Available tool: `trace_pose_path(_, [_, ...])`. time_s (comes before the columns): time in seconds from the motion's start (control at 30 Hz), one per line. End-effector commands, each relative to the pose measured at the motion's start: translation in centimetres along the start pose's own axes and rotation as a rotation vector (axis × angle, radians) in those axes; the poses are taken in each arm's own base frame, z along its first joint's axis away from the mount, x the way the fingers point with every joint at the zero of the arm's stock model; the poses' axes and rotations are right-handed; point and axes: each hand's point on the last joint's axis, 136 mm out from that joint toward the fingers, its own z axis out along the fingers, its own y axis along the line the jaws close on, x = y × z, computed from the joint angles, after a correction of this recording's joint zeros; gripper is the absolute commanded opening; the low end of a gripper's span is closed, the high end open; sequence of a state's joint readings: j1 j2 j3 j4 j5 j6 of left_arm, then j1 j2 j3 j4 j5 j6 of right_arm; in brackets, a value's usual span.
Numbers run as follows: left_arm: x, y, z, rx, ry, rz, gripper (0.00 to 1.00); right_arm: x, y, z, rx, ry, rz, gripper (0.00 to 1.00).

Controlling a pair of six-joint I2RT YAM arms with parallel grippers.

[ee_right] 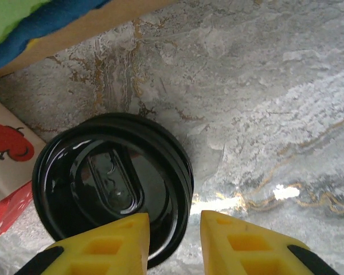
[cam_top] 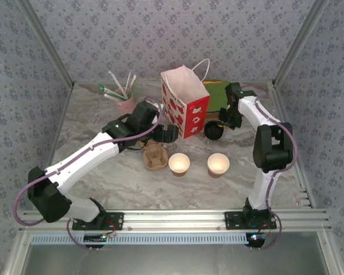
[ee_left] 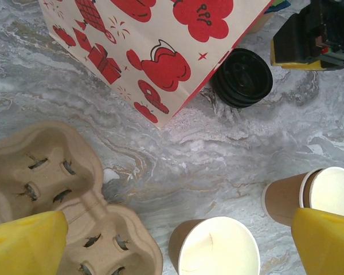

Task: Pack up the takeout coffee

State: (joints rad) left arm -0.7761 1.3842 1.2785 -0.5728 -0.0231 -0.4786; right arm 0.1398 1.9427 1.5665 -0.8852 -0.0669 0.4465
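I should lower my right gripper onto the top black lid's rim and close it, because its fingers are on both sides of that rim.
The takeout coffee is not packed up yet. Three lidless brown cups (cam_top: pixel 179 164) (cam_top: pixel 218 164) with cream insides, two of them nested, stand near the middle of the table. A stack of black lids (ee_right: pixel 112 189) lies beside the red-and-white paper bag (cam_top: pixel 185 103). My right gripper (ee_right: pixel 175 240) hangs just over the stack's edge, jaws a little apart: one finger is over the lid top, the other over bare table, and they grip nothing. My left gripper (ee_left: pixel 178 240) is wide open above the left cup (ee_left: pixel 218 252) and the cardboard cup carrier (ee_left: pixel 51 183), holding nothing.
The bag (ee_left: pixel 155 51) stands upright with its mouth open, right behind the carrier (cam_top: pixel 155 156). A pink cup of straws (cam_top: pixel 125 102) sits at the back left. A green and blue flat item (cam_top: pixel 218 94) lies behind the bag. Patterned walls close in three sides.
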Motion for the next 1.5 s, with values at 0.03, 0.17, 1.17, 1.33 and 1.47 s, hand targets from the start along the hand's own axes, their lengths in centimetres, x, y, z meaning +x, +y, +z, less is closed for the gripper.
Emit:
trace_pose_path(0.03, [-1.7, 0.3, -0.7, -0.020, -0.046, 0.006, 1.00, -0.1, -0.3, 0.8, 0.016, 0.034, -0.025, 0.30])
trace_pose_path(0.17, [-1.7, 0.5, -0.6, -0.023, -0.047, 0.001, 1.00, -0.1, -0.5, 1.5, 0.023, 0.047, -0.028, 0.30])
trace_pose_path(1.17, [-1.1, 1.0, -1.0, -0.029, -0.048, -0.021, 1.00, 0.6, -0.5, 0.0, 0.023, 0.033, -0.050, 0.05])
trace_pose_path(1.33, [-1.1, 1.1, -1.1, -0.027, -0.050, -0.025, 1.00, 0.4, -0.1, -1.2, 0.012, 0.011, -0.055, 0.05])
trace_pose_path(1.47, [-1.0, 1.1, -1.1, -0.025, -0.050, -0.027, 1.00, 0.6, 0.0, -1.7, 0.009, 0.007, -0.057, 0.05])
